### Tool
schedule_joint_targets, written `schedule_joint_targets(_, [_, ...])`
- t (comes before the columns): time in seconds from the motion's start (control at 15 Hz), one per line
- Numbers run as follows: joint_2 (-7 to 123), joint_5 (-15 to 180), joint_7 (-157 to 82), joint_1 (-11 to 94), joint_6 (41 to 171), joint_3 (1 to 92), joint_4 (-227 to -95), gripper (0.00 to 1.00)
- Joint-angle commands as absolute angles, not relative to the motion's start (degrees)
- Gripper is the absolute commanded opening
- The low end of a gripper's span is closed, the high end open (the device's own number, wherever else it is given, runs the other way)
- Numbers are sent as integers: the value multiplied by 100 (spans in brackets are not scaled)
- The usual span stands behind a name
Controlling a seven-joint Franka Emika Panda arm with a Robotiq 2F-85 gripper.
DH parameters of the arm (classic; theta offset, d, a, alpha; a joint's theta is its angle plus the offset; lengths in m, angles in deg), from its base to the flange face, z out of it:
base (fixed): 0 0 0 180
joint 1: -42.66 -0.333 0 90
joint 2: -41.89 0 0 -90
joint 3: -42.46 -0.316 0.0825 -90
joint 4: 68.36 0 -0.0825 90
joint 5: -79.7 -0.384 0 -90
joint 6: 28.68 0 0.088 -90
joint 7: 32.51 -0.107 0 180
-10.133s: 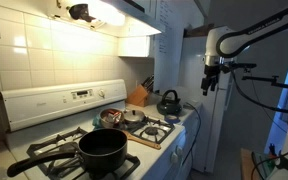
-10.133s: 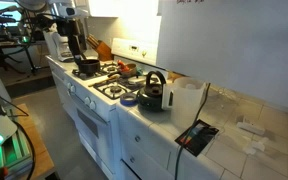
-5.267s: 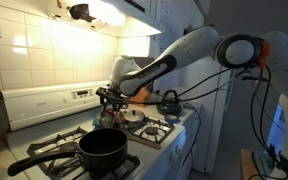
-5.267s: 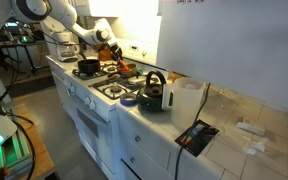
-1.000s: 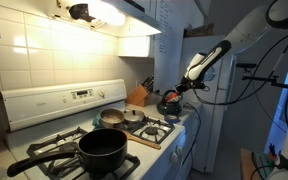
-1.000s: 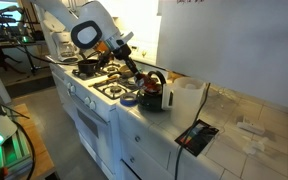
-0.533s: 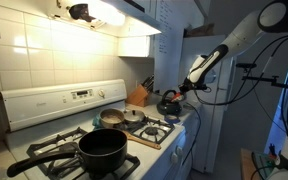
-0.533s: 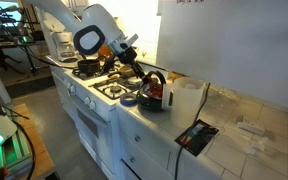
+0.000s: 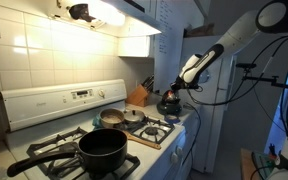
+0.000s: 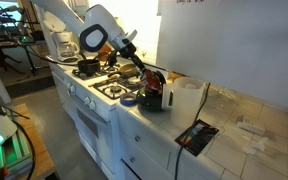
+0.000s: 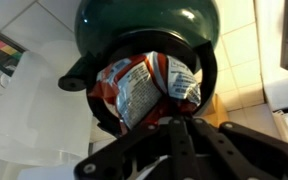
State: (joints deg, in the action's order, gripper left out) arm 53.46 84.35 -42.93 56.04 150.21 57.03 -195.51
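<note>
The snack bag (image 11: 144,85) already hangs inside the arc of the kettle's black handle, so my gripper will next lower a little over the kettle's top there and release it.
My gripper (image 11: 179,117) is shut on a crumpled red and silver snack bag (image 11: 144,85). The bag hangs right against a dark green kettle (image 11: 144,22), inside the arc of the kettle's black handle (image 11: 209,70). In both exterior views the arm reaches over the counter beside the stove, and the gripper (image 10: 147,73) holds the red bag (image 10: 153,79) just above the kettle (image 10: 152,96). In an exterior view the gripper (image 9: 175,91) sits at the top of the kettle (image 9: 170,104), and the bag is clearly visible there.
A black pot (image 9: 102,148) and a steel lidded pot (image 9: 113,116) stand on the stove (image 9: 62,101). A knife block (image 9: 139,95) is at the back. A white jug (image 10: 187,98) stands close to the kettle; a black device (image 10: 196,137) lies on the counter.
The arm came from the stove burners to the counter carrying the bag. Over the last second it has shifted the bag closer onto the kettle's handle, jaws staying shut on the bag.
</note>
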Motion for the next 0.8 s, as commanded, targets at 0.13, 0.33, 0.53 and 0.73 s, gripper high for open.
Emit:
schedule_joint_targets(0.13, [5465,8523,-3984,5584,15159,5544,-19495,0])
schedule_joint_targets(0.33, [5654,8869,-4090,5394,15119,6049,-19405,0])
schedule_joint_targets(0.53, [5761,9093,-4180,5264,15135,6538,-19385,0])
schedule_joint_targets(0.73, [6011,9207,-4311,5022,15177,6952,-19228,0])
